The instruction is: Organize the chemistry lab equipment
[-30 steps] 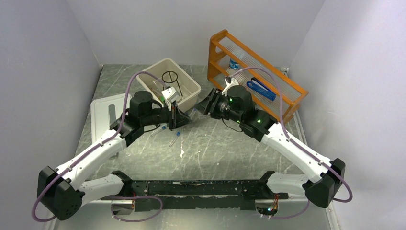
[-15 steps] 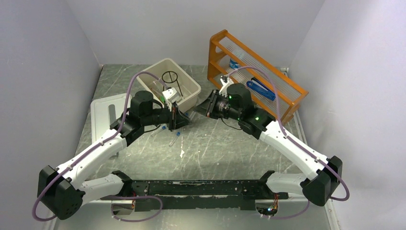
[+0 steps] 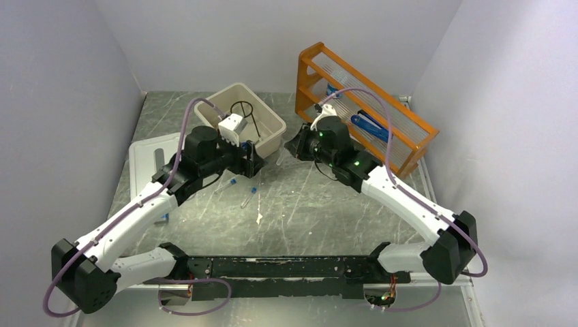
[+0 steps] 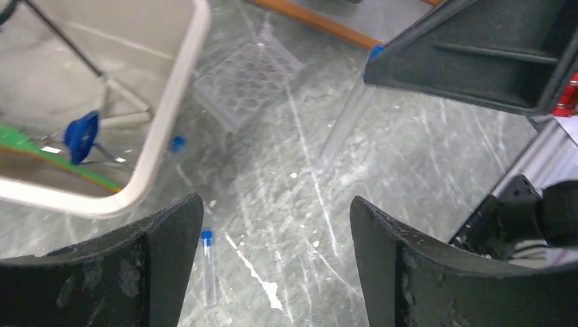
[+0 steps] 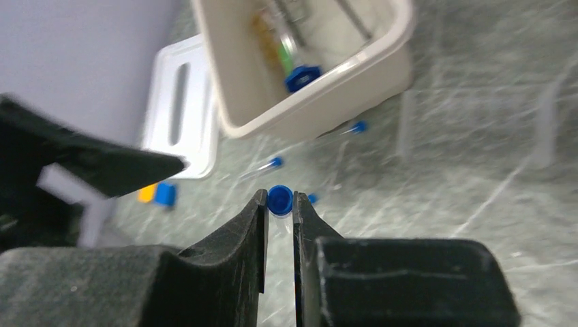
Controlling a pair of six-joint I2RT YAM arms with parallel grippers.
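The tube in my right gripper is slanted. Next, my right gripper needs to tilt down over the tube rack's near corner (image 5: 412,151) by the bin, so the tube stands upright in an empty hole, and then release it.
My right gripper (image 5: 279,198) is shut on a clear blue-capped test tube (image 5: 280,200); from the left wrist view the tube (image 4: 344,121) hangs slanted below its fingers, above the table. My left gripper (image 4: 276,201) stands open and empty over the table, just left of the right one (image 3: 294,146). Loose test tubes lie below it (image 4: 208,264) and beside the bin (image 4: 176,144). The clear tube rack (image 4: 247,80) lies flat near the bin's corner. A black wire ring stand (image 3: 243,111) and a green dropper (image 4: 41,146) sit in the beige bin (image 3: 272,121).
The orange wooden shelf rack (image 3: 402,129) stands at the back right, behind the right arm. A white lid (image 3: 146,160) lies left of the bin. Small orange and blue blocks (image 5: 158,194) rest near the lid.
My left gripper has opened and let go of the test tube, and its wrist has turned. My right gripper has shut on that tube and drawn back toward the orange rack.
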